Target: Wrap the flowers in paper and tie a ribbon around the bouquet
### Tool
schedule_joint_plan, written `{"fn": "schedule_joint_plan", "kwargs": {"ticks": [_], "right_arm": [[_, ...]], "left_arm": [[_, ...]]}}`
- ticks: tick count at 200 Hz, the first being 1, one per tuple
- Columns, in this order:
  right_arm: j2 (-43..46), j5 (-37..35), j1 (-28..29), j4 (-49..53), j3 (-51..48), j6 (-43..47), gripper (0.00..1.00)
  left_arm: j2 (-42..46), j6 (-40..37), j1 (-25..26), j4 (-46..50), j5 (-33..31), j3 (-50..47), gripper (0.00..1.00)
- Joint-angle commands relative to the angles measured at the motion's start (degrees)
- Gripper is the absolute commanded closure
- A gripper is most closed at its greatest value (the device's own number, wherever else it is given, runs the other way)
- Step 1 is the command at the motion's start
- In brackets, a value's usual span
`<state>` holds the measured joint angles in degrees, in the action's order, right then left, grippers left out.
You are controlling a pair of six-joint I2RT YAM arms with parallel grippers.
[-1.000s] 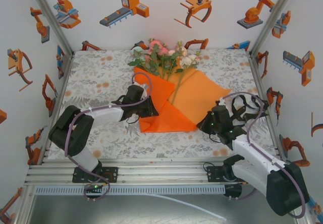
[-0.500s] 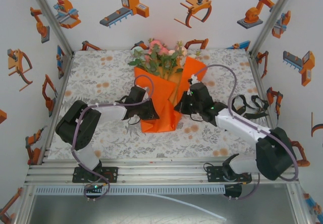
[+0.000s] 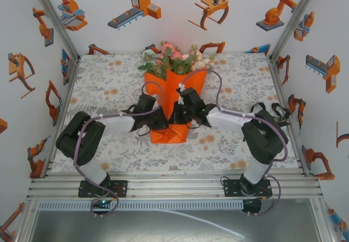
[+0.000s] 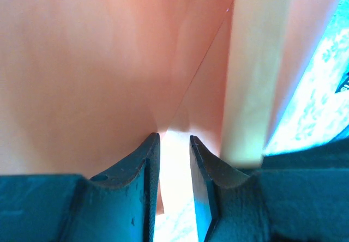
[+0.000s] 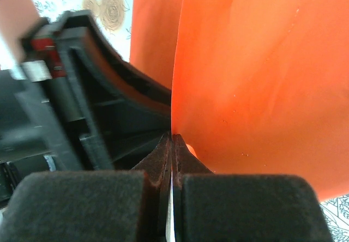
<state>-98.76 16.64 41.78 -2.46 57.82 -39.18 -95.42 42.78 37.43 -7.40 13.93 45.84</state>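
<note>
The paper flap's edge will go back toward the cone's near end in my right gripper next. My right gripper will then let go of it over the folds.
The flowers [image 3: 175, 60], pink and cream with green leaves, stick out of the top of the orange paper [image 3: 170, 134], which is folded round them into a narrow cone at the middle back of the table. My left gripper [image 3: 161, 118] is at the cone's left side. Its jaws stand a little apart, and the paper's [image 4: 98, 62] folds run down into the gap of the gripper [image 4: 174, 139]. My right gripper [image 3: 179, 110] lies across the cone's front, shut [image 5: 172, 139] on the edge of the paper flap [image 5: 251, 67]. The black ribbon [image 3: 279, 109] lies looped at the right.
The printed tablecloth [image 3: 109, 89] covers the table between white walls with robot pictures. The right forearm [image 3: 229, 119] stretches leftward across the table's right half. The left gripper's black body [image 5: 92, 111] sits close beside my right fingers. The metal frame rail [image 3: 174, 187] runs along the near edge.
My right gripper swung from the table's right side to the middle, carrying the right flap over the flowers. The spread sheet is now a narrow cone. The left gripper stayed at the left fold.
</note>
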Motion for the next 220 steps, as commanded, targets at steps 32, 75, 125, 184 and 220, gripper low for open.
{"fn": "schedule_joint_plan", "kwargs": {"ticks": [32,75,125,184,220], "right_arm": [[-1.81,3.53,-0.03,0.92,0.81,3.14,1.00],[-5.50,9.13,0.31,-1.01,1.89,3.05,1.00],[-8.78,11.30,1.19,-1.91,2.81,3.08,0.98],[-6.78,14.17,1.11,-5.36,1.02,2.68,0.85],[-3.11,13.49,1.01,-7.89,-1.09,2.79,0.86]], "left_arm": [[12.79,4.60,-1.94,9.39,-9.64,-0.97,0.68],[16.13,7.31,-5.54,10.90,-9.76,-1.93,0.67],[10.31,9.49,-5.66,-0.58,-2.81,-2.88,0.63],[-0.57,8.94,-5.26,-2.85,-1.39,2.58,0.64],[-5.10,9.80,-5.79,2.17,-2.73,3.04,0.88]]}}
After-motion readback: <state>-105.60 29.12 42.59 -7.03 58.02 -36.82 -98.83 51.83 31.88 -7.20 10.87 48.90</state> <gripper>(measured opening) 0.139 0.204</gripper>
